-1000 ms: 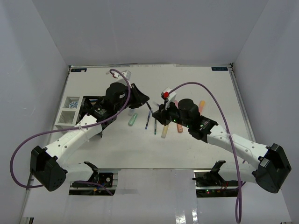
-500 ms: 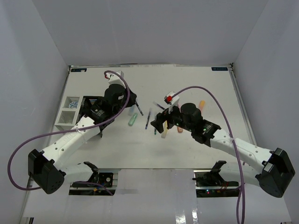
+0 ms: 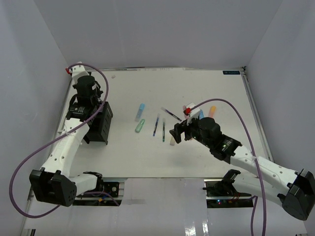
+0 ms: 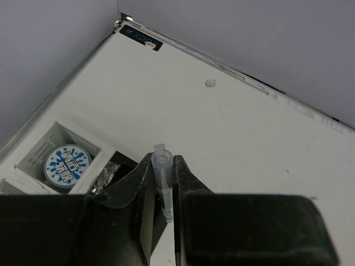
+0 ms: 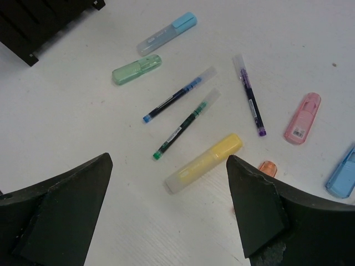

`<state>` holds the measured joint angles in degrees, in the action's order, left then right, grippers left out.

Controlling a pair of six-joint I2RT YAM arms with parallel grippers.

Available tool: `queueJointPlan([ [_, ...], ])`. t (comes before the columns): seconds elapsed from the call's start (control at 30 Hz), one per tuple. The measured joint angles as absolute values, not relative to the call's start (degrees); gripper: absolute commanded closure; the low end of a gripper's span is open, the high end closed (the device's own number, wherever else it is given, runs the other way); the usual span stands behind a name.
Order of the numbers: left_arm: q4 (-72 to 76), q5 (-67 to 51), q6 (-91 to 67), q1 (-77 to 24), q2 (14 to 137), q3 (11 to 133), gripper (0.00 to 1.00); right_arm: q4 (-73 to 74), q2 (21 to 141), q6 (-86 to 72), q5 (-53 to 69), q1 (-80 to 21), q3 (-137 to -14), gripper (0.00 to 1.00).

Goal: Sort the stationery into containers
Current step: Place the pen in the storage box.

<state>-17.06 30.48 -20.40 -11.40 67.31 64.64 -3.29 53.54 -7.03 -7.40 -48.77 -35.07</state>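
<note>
My left gripper needs to lower the thin pen into the black organizer's far end beside the white tray before it opens, because the pen is hanging above it.
My left gripper (image 3: pixel 96 106) hangs over the far end of the black organizer (image 3: pixel 101 127). In the left wrist view it (image 4: pixel 162 162) is shut on a thin pen with a clear cap (image 4: pixel 161 166). Just left of it is the white tray (image 4: pixel 83 134) with a round blue-white tub (image 4: pixel 66 165) in one compartment. My right gripper (image 5: pixel 169 159) stands open above the yellow marker (image 5: pixel 205 163), holding nothing. Around it lie a blue pen (image 5: pixel 177 95), a green pen (image 5: pixel 186 124), a purple pen (image 5: pixel 249 94), a green marker (image 5: pixel 137 69), a light blue marker (image 5: pixel 166 33) and a pink marker (image 5: pixel 303 118).
An orange marker (image 5: pixel 268 168) pokes out beside my right finger, and another blue marker (image 5: pixel 341 177) lies at the right edge. A second orange marker (image 3: pixel 212 110) lies farther right on the table. The organizer's corner (image 5: pixel 39 22) shows at the upper left of the right wrist view.
My left arm swung from the table's middle to the far left, carrying the pen to the organizer. My right gripper opened and drew back toward the near side.
</note>
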Motion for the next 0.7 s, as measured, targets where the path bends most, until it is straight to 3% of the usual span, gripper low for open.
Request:
queueJointPlan([
  [0.3,-13.30,29.50,-17.96,-4.51,73.82,64.75,0.97,-2.68,47.81,-6.09,-10.35,-48.77,-31.35,0.10],
  [0.4,-11.66,29.34,-18.00,-3.66,73.67,62.19,0.89,-2.68,46.81,-5.74,-11.09,-48.77,-30.20,0.10],
  [0.7,-9.63,28.29,-18.70,-3.46,75.11,57.78,0.75,-1.87,47.92,-4.97,-13.76,-48.77,-29.02,0.10],
])
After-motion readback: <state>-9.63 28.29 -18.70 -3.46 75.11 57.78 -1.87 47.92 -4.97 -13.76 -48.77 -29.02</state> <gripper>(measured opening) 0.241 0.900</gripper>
